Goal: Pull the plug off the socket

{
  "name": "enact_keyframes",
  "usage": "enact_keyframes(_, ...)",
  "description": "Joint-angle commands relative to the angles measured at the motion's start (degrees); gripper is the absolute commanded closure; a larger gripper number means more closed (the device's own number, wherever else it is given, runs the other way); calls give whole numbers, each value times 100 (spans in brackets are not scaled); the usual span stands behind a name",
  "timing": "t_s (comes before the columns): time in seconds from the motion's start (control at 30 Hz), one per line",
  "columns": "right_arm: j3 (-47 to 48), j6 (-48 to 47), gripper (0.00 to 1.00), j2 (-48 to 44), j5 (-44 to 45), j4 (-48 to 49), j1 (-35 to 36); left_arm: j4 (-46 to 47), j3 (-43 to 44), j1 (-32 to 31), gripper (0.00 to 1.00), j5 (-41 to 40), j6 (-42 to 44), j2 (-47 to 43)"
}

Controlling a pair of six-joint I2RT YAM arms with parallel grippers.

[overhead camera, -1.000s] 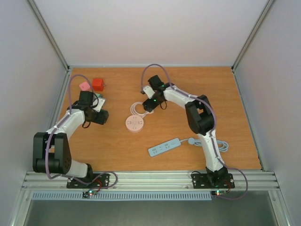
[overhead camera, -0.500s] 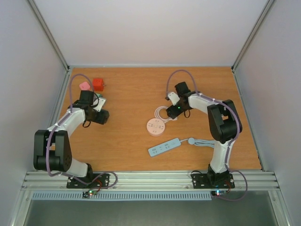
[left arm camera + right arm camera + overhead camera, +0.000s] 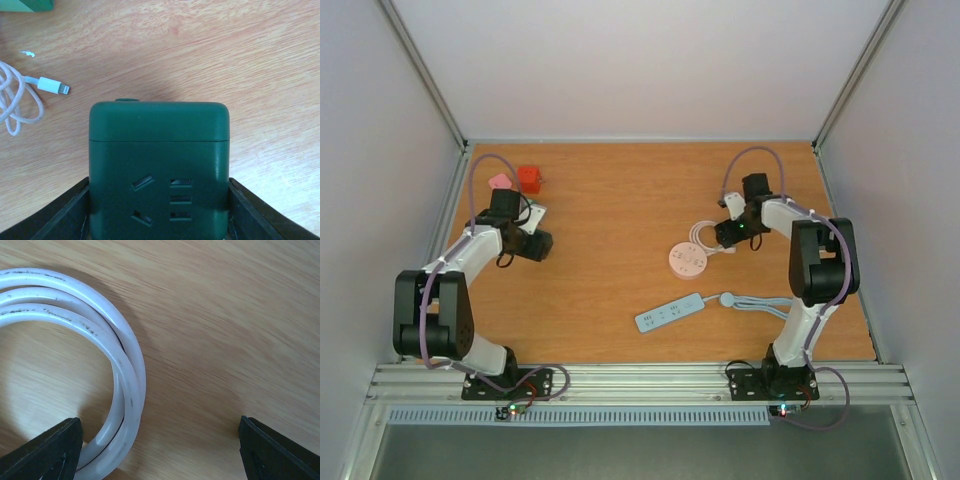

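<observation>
The robot should move its left gripper back and to the left in the top view to release the cube, because open wood lies on that side of it.
My left gripper [image 3: 159,212] is shut on a dark green cube socket [image 3: 159,150]; its fingers press both sides, and the face holes towards the camera are empty. In the top view that gripper [image 3: 532,245] sits at the left of the table. My right gripper [image 3: 160,442] stands wide open just above the wood, and a white coiled cable [image 3: 131,385] lies against its left finger [image 3: 47,450]. In the top view this gripper [image 3: 728,236] is at the coil [image 3: 704,236] that joins a round pink socket [image 3: 688,260]. A white plug shows left of the green cube.
A red cube [image 3: 528,179] and a pink cube [image 3: 500,182] sit at the back left. A pale blue power strip [image 3: 670,312] with a grey cable [image 3: 760,305] lies near the front. A thin white charging lead [image 3: 50,86] lies left of the green cube.
My right arm has swung from the table's middle to the right, and the white coil and round pink socket have slid along with it. The left arm has stayed put.
</observation>
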Motion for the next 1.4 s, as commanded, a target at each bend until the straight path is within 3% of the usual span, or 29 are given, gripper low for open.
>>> enact_keyframes(0.0,-235,-171,14,-3,263,-617,-636,170,157,-2,69,90,61,82)
enact_keyframes(0.77,1213,-35,7,-533,-1086,-1464,-879,-14,50,25,61,-251,50,43)
enact_keyframes(1.13,1588,126,3,-851,-1893,-1687,-849,-211,-334,1242,60,-211,722,-289)
enact_keyframes(1.37,1730,267,2,-920,-2312,-1655,-799,-396,-235,1529,49,18,666,-178)
